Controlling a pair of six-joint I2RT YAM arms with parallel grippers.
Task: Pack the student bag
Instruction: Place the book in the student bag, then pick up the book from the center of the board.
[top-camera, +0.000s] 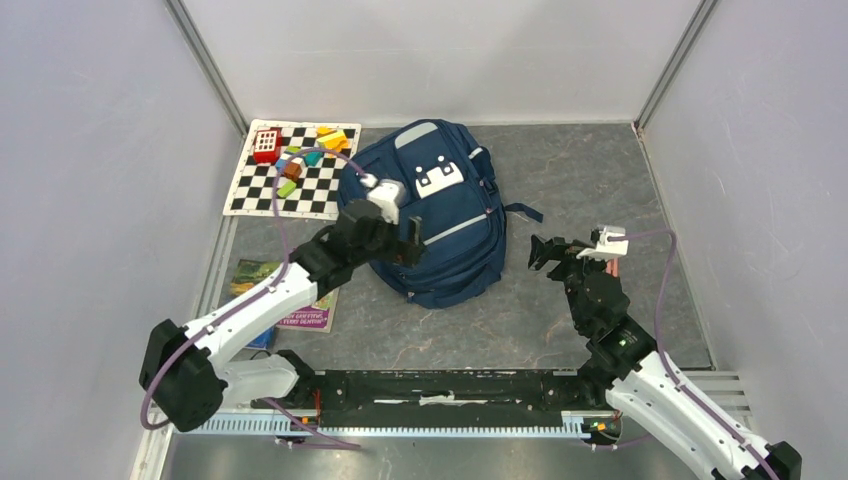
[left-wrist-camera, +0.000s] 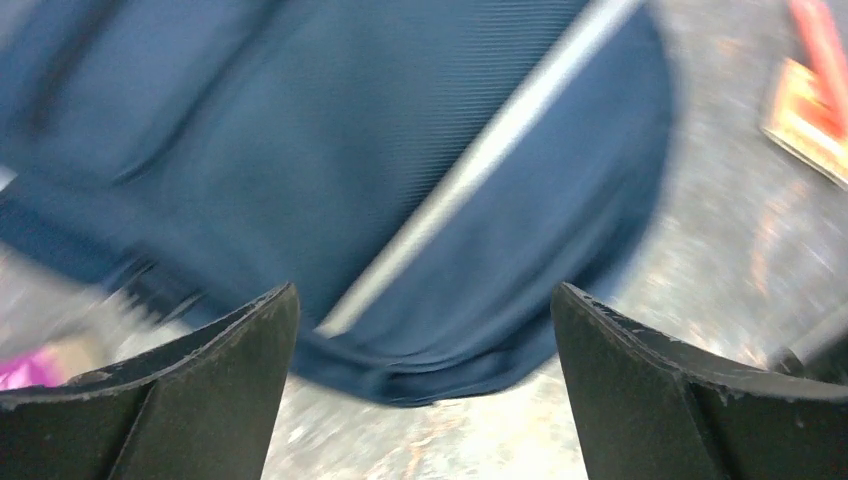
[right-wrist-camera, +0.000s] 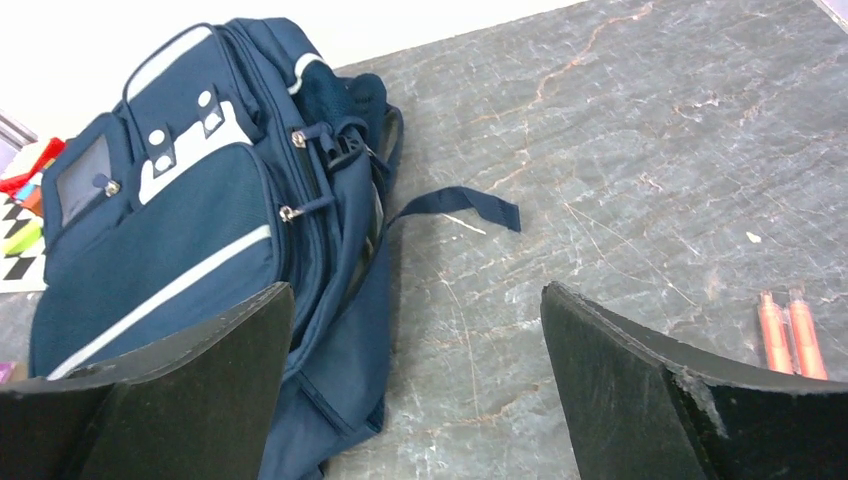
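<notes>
I will next move my left gripper to the left in the top view and down onto the book's long edge that faces the bag, because the tabletop along that edge is bare.
The student bag (top-camera: 440, 205), a navy backpack with grey stripes and a white buckle patch, lies flat in the middle of the table. My left gripper (top-camera: 412, 238) is open and empty, low over the bag's near left part; the blurred left wrist view shows the bag's bottom edge (left-wrist-camera: 440, 370) between its fingers. My right gripper (top-camera: 538, 252) is open and empty, just right of the bag. In the right wrist view the bag (right-wrist-camera: 190, 230) fills the left, with a loose strap (right-wrist-camera: 460, 205) lying on the table.
A checkered mat (top-camera: 290, 185) with a red toy (top-camera: 266, 145) and several coloured blocks lies at the back left. A book (top-camera: 305, 305) lies left of the bag under my left arm. Two orange pens (right-wrist-camera: 788, 335) lie on the table right of my right gripper.
</notes>
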